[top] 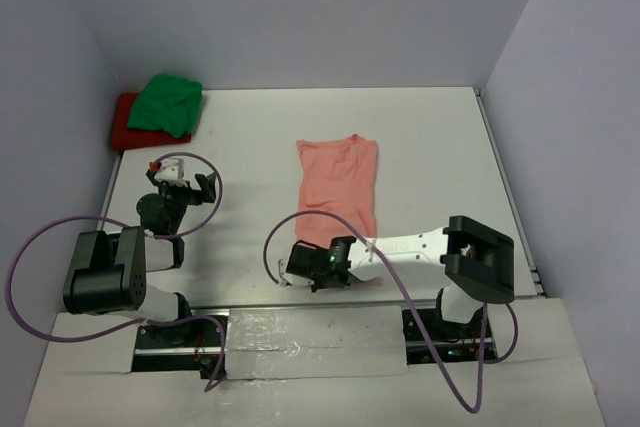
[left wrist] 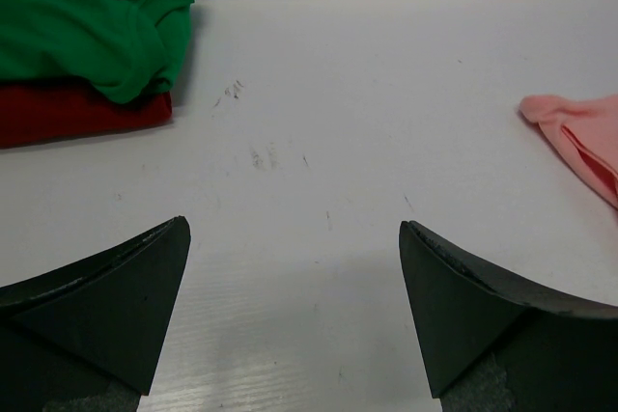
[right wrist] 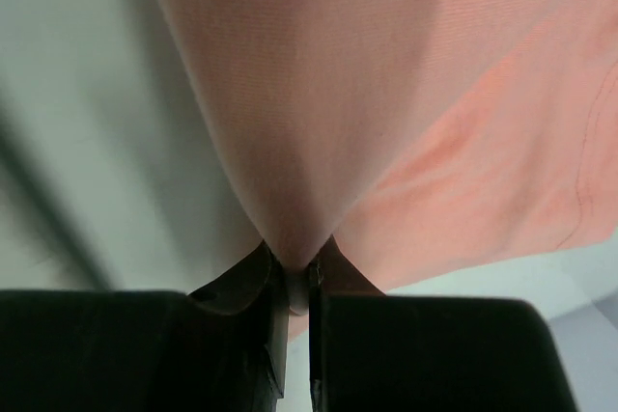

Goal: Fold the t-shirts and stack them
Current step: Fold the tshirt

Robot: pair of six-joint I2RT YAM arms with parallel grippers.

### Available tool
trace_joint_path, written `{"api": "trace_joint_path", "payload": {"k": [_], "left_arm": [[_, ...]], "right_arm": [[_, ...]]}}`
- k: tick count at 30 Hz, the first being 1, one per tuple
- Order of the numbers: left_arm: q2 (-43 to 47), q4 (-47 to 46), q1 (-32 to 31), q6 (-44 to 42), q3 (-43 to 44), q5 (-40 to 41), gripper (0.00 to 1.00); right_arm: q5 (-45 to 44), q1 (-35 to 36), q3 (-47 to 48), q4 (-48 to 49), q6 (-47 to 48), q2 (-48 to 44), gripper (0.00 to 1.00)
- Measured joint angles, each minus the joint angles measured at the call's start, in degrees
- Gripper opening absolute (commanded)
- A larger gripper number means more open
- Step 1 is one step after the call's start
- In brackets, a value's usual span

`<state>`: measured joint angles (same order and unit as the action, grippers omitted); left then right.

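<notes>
I will carry the pinched near edge outward over the shirt to its far end (top: 320, 147) with my right gripper and release it there, because the pink shirt is folded only lengthwise.
The salmon-pink t-shirt (top: 338, 185) lies folded lengthwise in the middle of the table. My right gripper (top: 322, 259) is at its near edge, shut on a pinch of the pink cloth (right wrist: 290, 142), which rises taut from the jaws. The green t-shirt (top: 168, 104) lies crumpled on the red t-shirt (top: 124, 125) at the far left corner; both show in the left wrist view, green (left wrist: 87, 16) over red (left wrist: 77, 113). My left gripper (top: 186, 187) is open and empty over bare table, near side of that pile. A pink shirt corner (left wrist: 579, 137) shows at its right.
White walls close the table at the back, left and right (top: 500, 177). A purple cable (top: 300, 222) loops from the right arm over the table beside the pink shirt's near edge.
</notes>
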<state>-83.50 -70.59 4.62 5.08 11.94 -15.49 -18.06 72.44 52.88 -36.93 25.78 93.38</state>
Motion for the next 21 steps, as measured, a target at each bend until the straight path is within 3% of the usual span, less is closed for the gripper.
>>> {"api": "trace_joint_path", "payload": {"k": [3, 6, 14, 21], "left_arm": [[0.0, 0.0, 0.0, 0.0, 0.0, 0.0, 0.99], [0.0, 0.0, 0.0, 0.0, 0.0, 0.0, 0.99], [0.0, 0.0, 0.0, 0.0, 0.0, 0.0, 0.99], [0.0, 0.0, 0.0, 0.0, 0.0, 0.0, 0.99]], "right_arm": [[4.5, 3.1, 3.5, -6.1, -3.0, -2.6, 0.00], [3.4, 2.1, 7.4, -8.2, -3.8, -5.7, 0.00], [-4.1, -14.6, 19.0, -6.7, 1.6, -5.5, 0.00], [-8.7, -25.2, 25.9, -0.7, 9.4, 1.5, 0.00]]}}
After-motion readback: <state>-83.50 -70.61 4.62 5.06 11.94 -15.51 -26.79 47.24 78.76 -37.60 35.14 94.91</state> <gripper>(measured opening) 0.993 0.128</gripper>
